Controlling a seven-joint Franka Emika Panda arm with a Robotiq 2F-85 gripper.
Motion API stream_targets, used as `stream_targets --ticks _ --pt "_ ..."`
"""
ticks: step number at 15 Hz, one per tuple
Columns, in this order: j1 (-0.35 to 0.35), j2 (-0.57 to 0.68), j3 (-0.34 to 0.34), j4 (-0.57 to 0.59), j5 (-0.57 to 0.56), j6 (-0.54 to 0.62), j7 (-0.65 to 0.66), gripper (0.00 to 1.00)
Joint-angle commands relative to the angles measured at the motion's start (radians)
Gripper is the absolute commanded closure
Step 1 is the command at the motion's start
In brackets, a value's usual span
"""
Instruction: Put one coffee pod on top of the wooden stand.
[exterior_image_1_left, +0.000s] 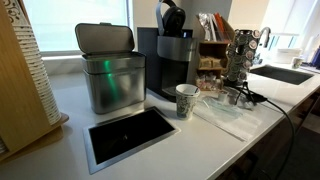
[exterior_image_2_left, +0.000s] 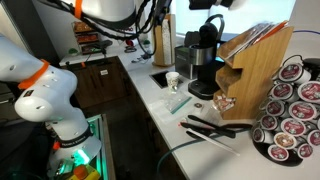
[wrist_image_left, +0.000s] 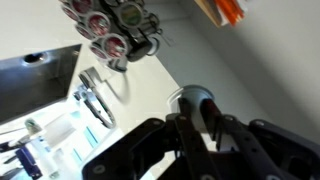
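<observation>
The stand shows only an orange corner past the pod, so the robot will next bring its gripper across toward the stand and down over the stand's top.
My gripper (wrist_image_left: 197, 122) is shut on a small grey coffee pod (wrist_image_left: 193, 100) and holds it high above the white counter. In an exterior view only its dark body shows, at the top edge (exterior_image_2_left: 218, 4) above the coffee machine. The brown wooden stand (exterior_image_2_left: 255, 62) with colourful packets stands between the black coffee machine (exterior_image_2_left: 200, 62) and the metal pod carousel (exterior_image_2_left: 290, 112). It also shows at the back in an exterior view (exterior_image_1_left: 211, 42). In the wrist view only an orange corner of it (wrist_image_left: 228, 9) shows, beyond the pod. The carousel (wrist_image_left: 112, 25) lies to the upper left.
A steel lidded bin (exterior_image_1_left: 110, 72) and a paper cup (exterior_image_1_left: 186, 100) stand by the coffee machine. Black tongs (exterior_image_2_left: 215, 126) lie on the counter in front of the carousel. A sink (exterior_image_1_left: 285, 73) is set into the counter. A black inset panel (exterior_image_1_left: 130, 135) lies near the counter's front edge.
</observation>
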Motion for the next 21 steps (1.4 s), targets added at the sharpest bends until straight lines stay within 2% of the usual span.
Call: stream_targets --ticks 1,4,8,10,13,18,20,21 --pt "-0.015 0.186 0.064 0.245 -0.070 0.079 0.048 0.95" --pt "0.011 0.293 0.083 0.347 -0.023 0.084 0.016 0.95" --pt "0.062 0.416 0.101 0.395 0.038 0.065 -0.040 0.95" --pt "0.084 0.460 0.105 0.404 0.079 0.062 -0.092 0.95" --pt "0.094 0.506 0.122 0.416 0.081 0.028 -0.145 0.95" --pt "0.109 0.540 0.145 0.384 0.137 -0.074 -0.336 0.95" --pt "0.113 0.548 0.155 0.386 0.156 -0.119 -0.404 0.53" --pt "0.112 0.549 0.157 0.394 0.156 -0.138 -0.418 0.47"
